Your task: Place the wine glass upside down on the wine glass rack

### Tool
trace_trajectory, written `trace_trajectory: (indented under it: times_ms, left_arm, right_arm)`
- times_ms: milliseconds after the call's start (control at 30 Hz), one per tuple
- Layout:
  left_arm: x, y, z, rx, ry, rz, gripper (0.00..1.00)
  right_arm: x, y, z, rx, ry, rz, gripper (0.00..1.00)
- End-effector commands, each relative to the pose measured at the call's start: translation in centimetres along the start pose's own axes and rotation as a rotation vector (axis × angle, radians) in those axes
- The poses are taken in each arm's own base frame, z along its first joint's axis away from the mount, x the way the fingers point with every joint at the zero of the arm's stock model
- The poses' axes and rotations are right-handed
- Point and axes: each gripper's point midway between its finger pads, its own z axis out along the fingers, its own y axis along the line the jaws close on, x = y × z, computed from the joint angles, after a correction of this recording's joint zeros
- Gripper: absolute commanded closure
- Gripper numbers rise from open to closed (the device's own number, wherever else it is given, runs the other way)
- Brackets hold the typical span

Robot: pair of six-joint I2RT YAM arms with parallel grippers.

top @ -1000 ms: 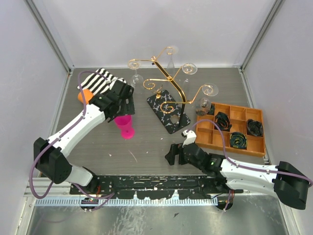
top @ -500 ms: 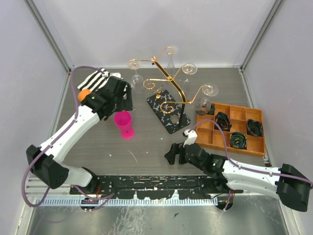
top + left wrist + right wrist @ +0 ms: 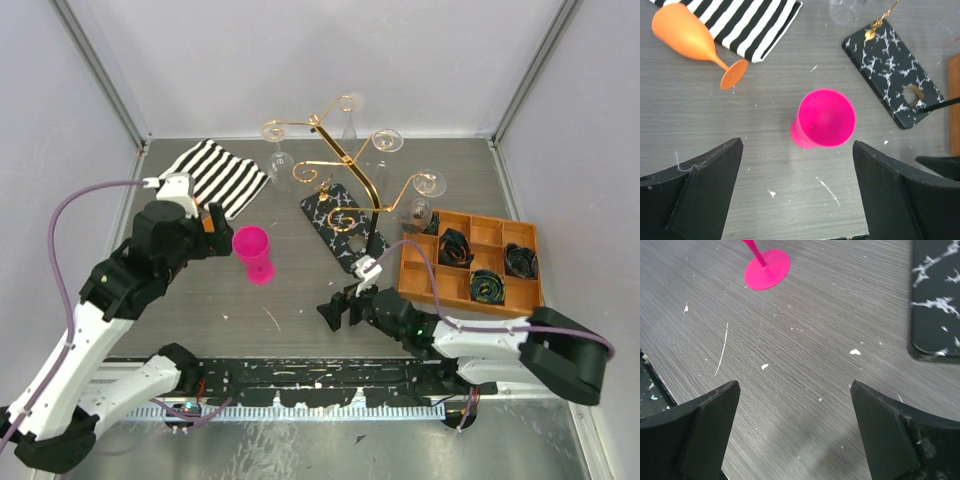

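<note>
The pink glass's stem (image 3: 755,252) lies outward, to the left in the top view. My right gripper reaches that way next and straddles this slim, graspable part.
A pink wine glass (image 3: 252,252) stands upright on the grey table, left of the wine glass rack (image 3: 345,160), whose gold wire arms rise from a black marbled base (image 3: 343,225). An orange wine glass (image 3: 687,32) lies on its side, bowl beside a striped cloth (image 3: 740,20). My left gripper (image 3: 797,150) hangs open above the table just short of the pink glass (image 3: 826,119), holding nothing. Low over the table near the front, my right gripper (image 3: 795,387) is open and empty, with the pink glass foot (image 3: 767,276) ahead of it.
Clear glasses (image 3: 281,165) hang upside down from the rack's arms. An orange compartment tray (image 3: 412,262) with dark coiled items sits at the right. The striped cloth (image 3: 215,172) lies at the back left. White walls close in the table.
My left arm has pulled back toward the near left, off the striped cloth and away from the pink glass. My right gripper has shifted left along the table front.
</note>
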Motion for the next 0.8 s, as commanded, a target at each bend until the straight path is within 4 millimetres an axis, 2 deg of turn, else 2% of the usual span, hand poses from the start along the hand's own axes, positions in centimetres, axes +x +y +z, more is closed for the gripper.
trace_trajectory:
  times_ms: [0,133,333,533,667,767]
  left_arm:
    - [3.0,1.5,-1.4,0.007,0.034,0.021,0.02]
    - [3.8,2.8,-3.1,0.013,-0.039,-0.004,0.02]
    - [5.0,4.3,-4.3,0.009,-0.094,-0.015,0.02]
    - [5.3,5.9,-4.5,-0.068,-0.105,-0.021,0.02]
    - [5.4,7.2,-4.4,-0.145,-0.098,-0.006,0.02]
    - [5.9,7.1,-4.3,-0.141,-0.071,0.002,0.02]
  right_arm:
    - [-6.2,4.5,2.0,-0.185,-0.251,-0.114,0.01]
    - [-6.5,6.2,4.7,-0.243,-0.300,-0.173,0.02]
    - [-7.4,7.9,9.2,-0.260,-0.337,-0.207,0.04]
    - [-6.7,9.4,13.4,-0.297,-0.343,-0.242,0.13]
    - [-6.1,9.8,15.3,-0.312,-0.367,-0.275,0.13]
    - [-6.3,9.6,16.6,-0.286,-0.390,-0.293,0.13]
